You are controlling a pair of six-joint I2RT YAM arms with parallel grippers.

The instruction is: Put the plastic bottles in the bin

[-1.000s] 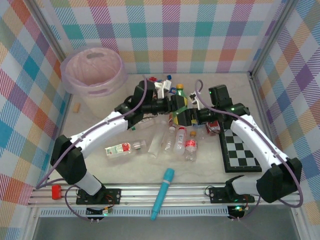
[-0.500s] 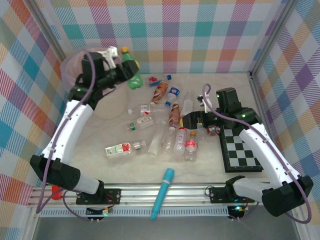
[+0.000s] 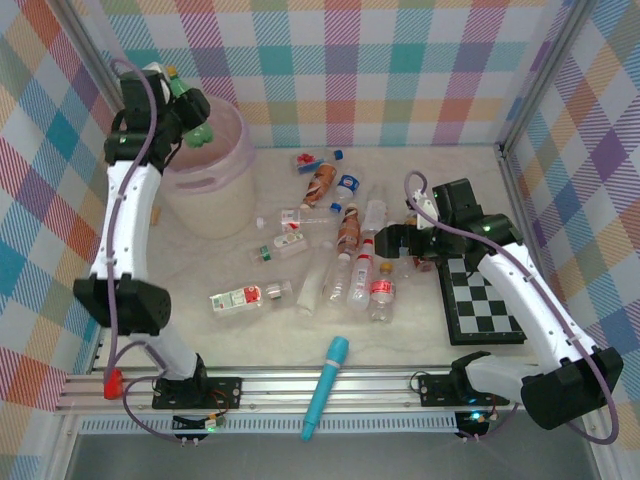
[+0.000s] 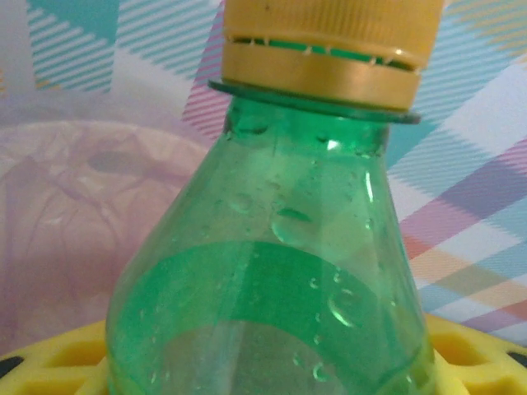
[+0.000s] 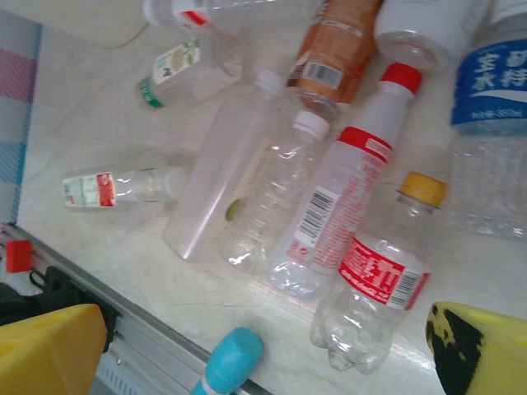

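Observation:
My left gripper will next tip downward and go down into the bin's opening [image 3: 220, 135] [image 4: 74, 214] below it, because the green bottle still stands above the bin's rim.
My left gripper [image 3: 188, 112] is raised over the far-left rim of the pale pink bin [image 3: 215, 185] and is shut on a green bottle [image 3: 199, 131]. In the left wrist view the green bottle [image 4: 272, 271], with its yellow cap, stands between yellow fingers [image 4: 49, 366], and the bin [image 4: 74, 214] lies behind it. Several bottles [image 3: 350, 260] lie in the middle of the table. My right gripper [image 3: 392, 241] hovers open beside them. Below it lie a red-labelled yellow-capped bottle [image 5: 380, 276], a red-capped bottle [image 5: 346, 197] and a brown bottle [image 5: 333, 49].
A teal-blue cylinder [image 3: 326, 385] lies near the front rail, also seen as the teal-blue cylinder [image 5: 230, 358] in the right wrist view. A chequered board [image 3: 485, 300] lies at the right under the right arm. One labelled bottle [image 3: 240, 297] lies apart at front left. Chequered walls enclose the table.
The left arm has swung from the bottle pile up and to the left, carrying the green bottle over the bin. The right gripper has drawn back slightly to the right.

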